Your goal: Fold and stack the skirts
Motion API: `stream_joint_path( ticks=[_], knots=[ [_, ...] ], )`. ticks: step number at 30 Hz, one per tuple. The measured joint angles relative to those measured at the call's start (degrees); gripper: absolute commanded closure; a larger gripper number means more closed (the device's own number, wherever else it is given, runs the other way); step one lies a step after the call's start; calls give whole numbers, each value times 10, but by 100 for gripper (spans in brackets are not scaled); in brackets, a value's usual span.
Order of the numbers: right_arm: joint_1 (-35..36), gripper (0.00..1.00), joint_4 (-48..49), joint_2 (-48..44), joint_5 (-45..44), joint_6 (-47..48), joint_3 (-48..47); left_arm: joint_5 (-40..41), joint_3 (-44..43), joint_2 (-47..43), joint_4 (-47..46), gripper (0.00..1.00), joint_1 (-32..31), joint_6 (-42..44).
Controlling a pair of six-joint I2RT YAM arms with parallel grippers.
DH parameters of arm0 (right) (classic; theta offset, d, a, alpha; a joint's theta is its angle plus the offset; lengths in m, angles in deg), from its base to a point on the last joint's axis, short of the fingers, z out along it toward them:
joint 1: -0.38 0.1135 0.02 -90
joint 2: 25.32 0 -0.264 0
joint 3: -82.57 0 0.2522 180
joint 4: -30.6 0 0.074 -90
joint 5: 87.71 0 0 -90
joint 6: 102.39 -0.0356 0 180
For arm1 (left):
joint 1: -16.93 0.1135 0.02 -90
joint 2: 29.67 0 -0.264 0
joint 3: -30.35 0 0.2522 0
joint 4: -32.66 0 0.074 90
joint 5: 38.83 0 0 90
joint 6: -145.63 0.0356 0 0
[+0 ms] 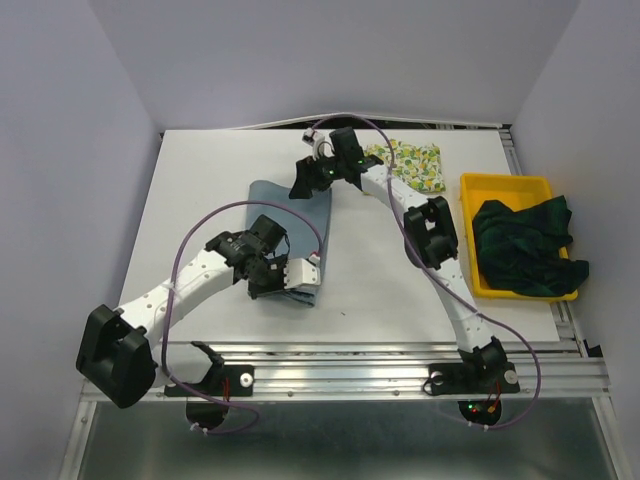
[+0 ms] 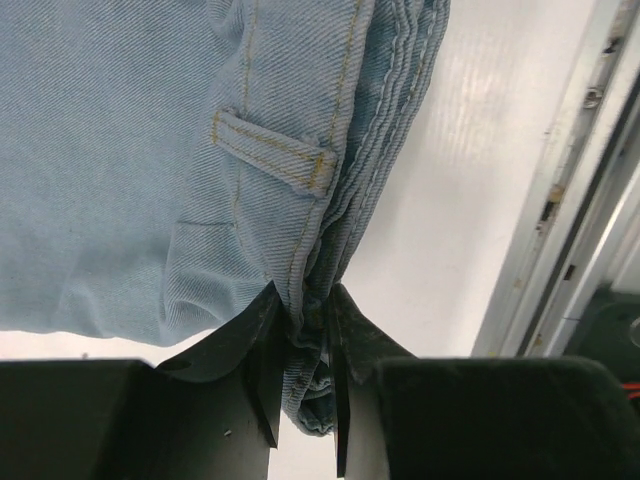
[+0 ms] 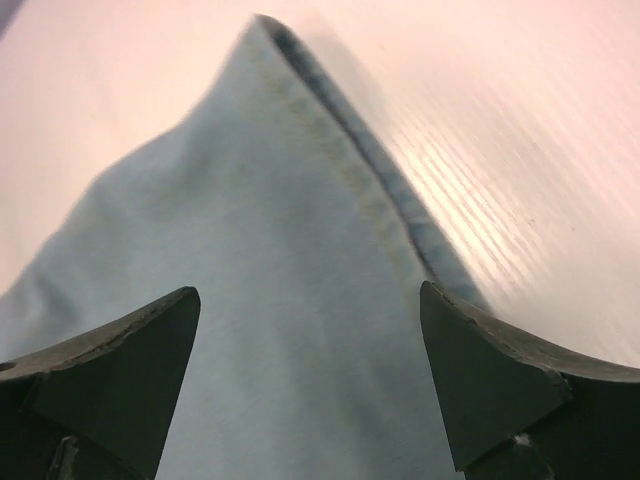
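The skirt is still stretched out lengthwise. My left gripper will next carry the pinched waistband outward and let it go onto the skirt's far end (image 1: 271,195), which lies outward of my left gripper.
The light blue-grey skirt (image 1: 296,212) lies in the middle of the table, its near end bunched up. My left gripper (image 1: 287,281) is shut on that end; the left wrist view shows the seamed waistband edge (image 2: 318,300) pinched between the jaws (image 2: 305,335). My right gripper (image 1: 304,186) hovers over the skirt's far corner (image 3: 280,250) and stands open (image 3: 310,330), with the cloth below the fingers and not held. The lemon-print skirt (image 1: 412,164) lies folded at the back right. The dark plaid skirt (image 1: 522,246) sits crumpled in the yellow tray (image 1: 506,184).
The tray stands at the table's right edge. A metal rail (image 1: 400,370) runs along the near edge, seen close beside the held cloth (image 2: 560,220). White walls enclose the back and sides. A purple cable (image 1: 215,215) loops over the left arm.
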Motion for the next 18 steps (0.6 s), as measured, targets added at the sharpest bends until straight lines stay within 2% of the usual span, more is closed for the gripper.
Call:
stream_joint_path(
  ticks=[2,5,8,9,12,15,18],
  knots=[
    [1,3,9,24,-21,3,-1,-16,-12,-1,21,100,0,0],
    [0,8,28,42,-28,13,-1,-34,-27,-3,47,100,-4,5],
    [2,31,42,42,-28,28,3,-47,-44,-3,75,100,-8,7],
    [3,42,44,41,-26,36,10,-52,-51,-3,85,100,-8,7],
    [7,57,57,37,-12,57,37,-61,-82,-2,113,100,-9,2],
    [16,64,60,14,14,81,85,-66,-136,7,137,100,-8,-10],
    [28,67,58,-14,35,104,136,-68,-191,24,147,100,-3,-23]
  ],
)
